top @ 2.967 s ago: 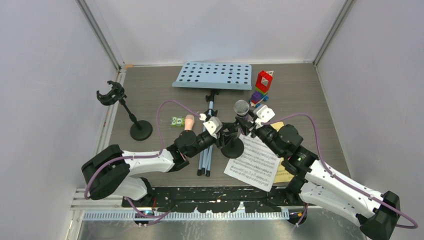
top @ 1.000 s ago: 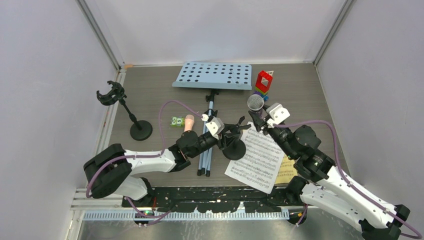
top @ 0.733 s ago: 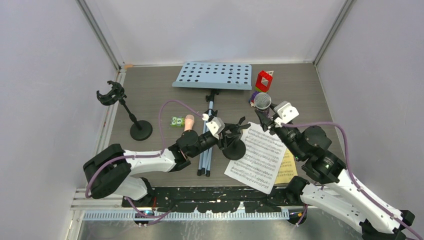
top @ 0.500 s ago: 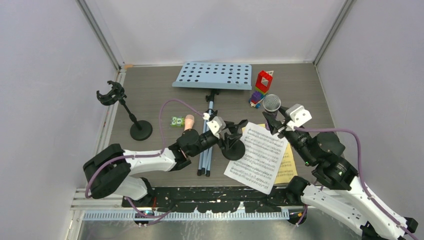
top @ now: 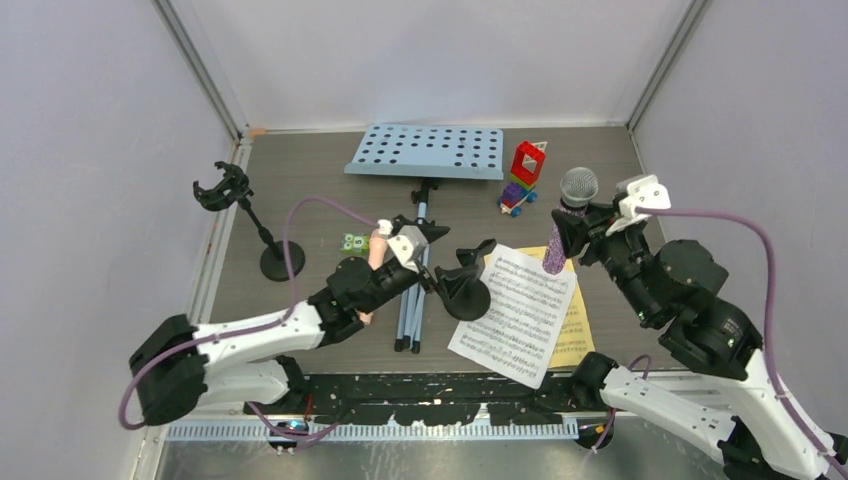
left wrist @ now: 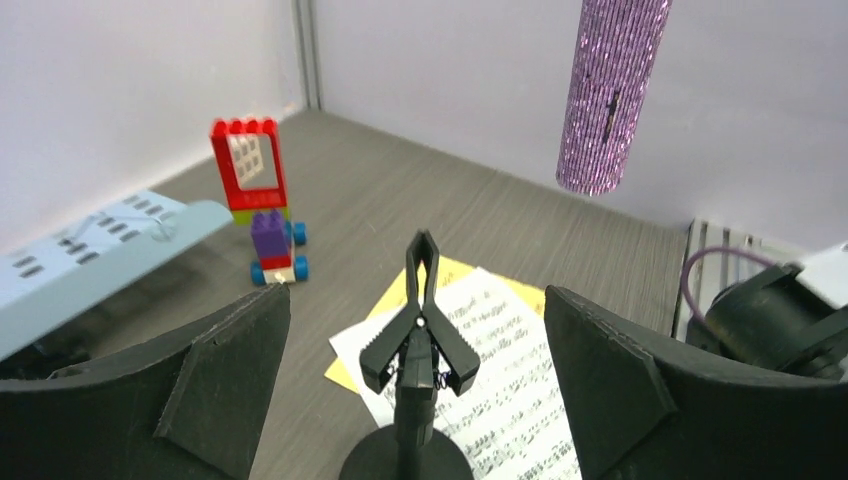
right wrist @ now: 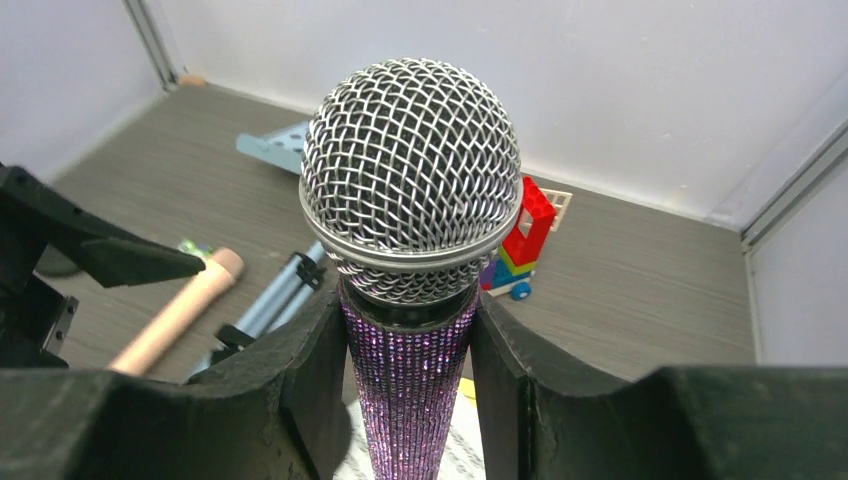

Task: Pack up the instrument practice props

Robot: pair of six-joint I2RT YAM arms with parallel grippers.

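Observation:
Next, my right gripper moves to the left in the top view, tilts and lowers between peach microphone (top: 377, 243) and rack legs to release, since tabletop shows there.
My right gripper (top: 572, 228) is shut on the purple glitter microphone (top: 557, 252), held upright in the air right of the table's middle, its mesh head (right wrist: 410, 170) up between the fingers (right wrist: 300, 375). My left gripper (top: 432, 258) stands open just left of the empty black mic holder (top: 466, 292); its clip (left wrist: 420, 335) rises between the fingers (left wrist: 200, 390), which do not touch it. The peach microphone (top: 377, 243) lies beside my left wrist. White score sheet (top: 515, 315) overlaps the yellow one (top: 577, 338). The pale-blue music rack (top: 425, 150) lies flat at the back, legs (top: 412, 310) folded.
A second black mic holder (top: 262, 232) stands at the left by the wall. The toy brick car (top: 523, 175) sits at the back right, close to the raised microphone. A small green block (top: 352, 243) lies next to the peach microphone. Walls close in three sides.
My right gripper has carried the purple microphone up and to the right, away from the holder. My left gripper has let go of the holder, opened wide and drawn back left.

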